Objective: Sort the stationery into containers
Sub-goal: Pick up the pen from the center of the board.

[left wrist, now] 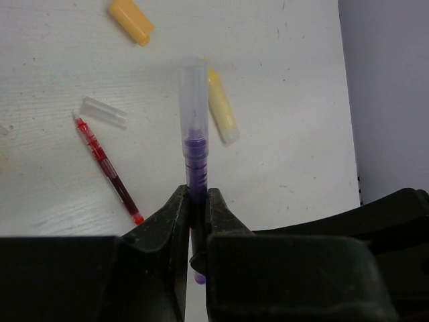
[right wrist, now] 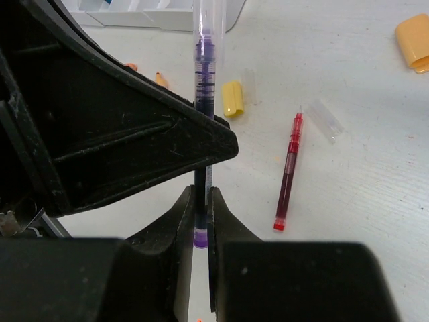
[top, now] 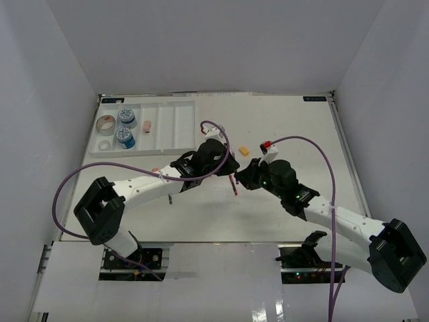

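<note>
My left gripper swings outward and to the left in the top view next, lowering to release the purple pen inside the container's section beside the eraser, which stands empty.
A purple pen with a clear cap is gripped from both ends. My left gripper is shut on its barrel, and my right gripper is shut on its purple tail end. The two grippers meet over the middle of the table, left and right. On the table below lie a red pen, a clear cap, a yellow piece and an orange piece. The white compartment tray sits at the far left.
The tray holds two tape rolls, two blue-white tubs and a pink eraser. A small pink bit lies by the left arm. White walls close the table in on three sides.
</note>
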Robot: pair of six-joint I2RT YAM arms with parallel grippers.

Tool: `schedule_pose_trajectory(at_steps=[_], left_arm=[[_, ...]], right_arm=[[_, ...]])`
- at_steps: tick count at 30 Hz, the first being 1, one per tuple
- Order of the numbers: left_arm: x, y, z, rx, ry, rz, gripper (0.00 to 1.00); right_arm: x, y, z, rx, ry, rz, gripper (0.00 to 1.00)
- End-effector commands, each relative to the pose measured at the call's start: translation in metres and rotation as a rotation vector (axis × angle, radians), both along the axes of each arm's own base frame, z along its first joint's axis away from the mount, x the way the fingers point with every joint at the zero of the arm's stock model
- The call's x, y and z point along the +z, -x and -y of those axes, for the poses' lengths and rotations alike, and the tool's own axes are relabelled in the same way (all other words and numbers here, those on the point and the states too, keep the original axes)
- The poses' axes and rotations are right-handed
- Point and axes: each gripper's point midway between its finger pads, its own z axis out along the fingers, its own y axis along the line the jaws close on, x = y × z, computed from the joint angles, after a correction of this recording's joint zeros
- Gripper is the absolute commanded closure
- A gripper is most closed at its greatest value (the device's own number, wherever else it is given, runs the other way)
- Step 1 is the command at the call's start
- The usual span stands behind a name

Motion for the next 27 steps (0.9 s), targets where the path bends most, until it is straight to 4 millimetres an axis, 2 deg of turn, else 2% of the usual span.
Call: schedule_pose_trajectory(at_steps=[1, 3, 6, 7, 8, 9, 11, 12, 15, 16, 17, 18, 19, 20, 21, 22, 23, 24, 25, 26, 27], left_arm=[[0.020, -0.007, 0.004, 0.011, 0.023, 0.047, 0.85], [0.019, -0.007, 0.003, 0.008, 0.015, 0.052, 0.93], [0.016, -0.008, -0.001, 0.014, -0.011, 0.061, 0.97], [0.015, -0.009, -0.002, 0.019, -0.021, 0.067, 0.98], [0.014, -0.011, -0.006, 0.020, -0.045, 0.076, 0.98], [0.014, -0.014, -0.011, 0.034, -0.066, 0.085, 1.00], [0.014, -0.023, -0.024, 0.058, -0.096, 0.088, 1.00], [0.014, -0.029, -0.032, 0.058, -0.126, 0.108, 1.00], [0.016, -0.058, -0.074, 0.126, -0.212, 0.135, 1.00], [0.017, -0.076, -0.099, 0.147, -0.258, 0.135, 1.00], [0.018, -0.086, -0.113, 0.159, -0.285, 0.137, 1.00], [0.020, -0.097, -0.127, 0.174, -0.317, 0.143, 1.00], [0.032, -0.119, -0.153, 0.192, -0.376, 0.184, 1.00], [0.030, -0.126, -0.169, 0.203, -0.432, 0.180, 1.00], [0.034, -0.150, -0.194, 0.253, -0.475, 0.180, 1.00], [0.034, -0.161, -0.208, 0.251, -0.520, 0.174, 1.00], [0.026, -0.163, -0.216, 0.222, -0.540, 0.126, 1.00], [0.007, -0.174, -0.223, 0.209, -0.566, 0.079, 1.00], [0.005, -0.186, -0.238, 0.224, -0.575, 0.063, 1.00], [0.014, -0.198, -0.242, 0.217, -0.592, 0.083, 1.00], [-0.002, -0.208, -0.251, 0.221, -0.614, 0.051, 1.00]], right_arm=[[0.011, -0.005, -0.006, -0.003, -0.043, 0.040, 0.92], [0.011, -0.005, -0.006, -0.001, -0.042, 0.042, 0.91], [0.009, -0.005, -0.006, 0.003, -0.032, 0.044, 0.79], [0.009, -0.005, -0.005, 0.006, -0.023, 0.048, 0.68], [0.008, -0.005, -0.005, 0.007, -0.016, 0.051, 0.62], [0.007, -0.005, -0.003, 0.006, -0.005, 0.051, 0.50], [0.004, -0.006, 0.001, -0.004, 0.027, 0.062, 0.38], [0.003, -0.007, 0.006, -0.019, 0.042, 0.071, 0.27], [-0.004, -0.009, 0.016, -0.041, 0.111, 0.087, 0.14], [-0.007, -0.008, 0.020, -0.044, 0.136, 0.086, 0.07], [-0.008, -0.009, 0.023, -0.049, 0.154, 0.091, 0.04], [-0.009, -0.010, 0.027, -0.052, 0.182, 0.109, 0.02], [-0.008, -0.011, 0.029, -0.055, 0.192, 0.119, 0.04], [-0.012, -0.010, 0.032, -0.057, 0.211, 0.118, 0.07], [-0.011, -0.010, 0.035, -0.056, 0.223, 0.134, 0.10], [-0.014, -0.010, 0.036, -0.054, 0.233, 0.138, 0.10], [-0.015, -0.009, 0.038, -0.054, 0.241, 0.141, 0.10], [-0.019, -0.008, 0.040, -0.052, 0.255, 0.142, 0.10], [-0.023, -0.007, 0.041, -0.048, 0.262, 0.138, 0.10], [-0.023, -0.006, 0.040, -0.042, 0.264, 0.140, 0.10], [-0.026, -0.004, 0.040, -0.026, 0.272, 0.140, 0.10]])
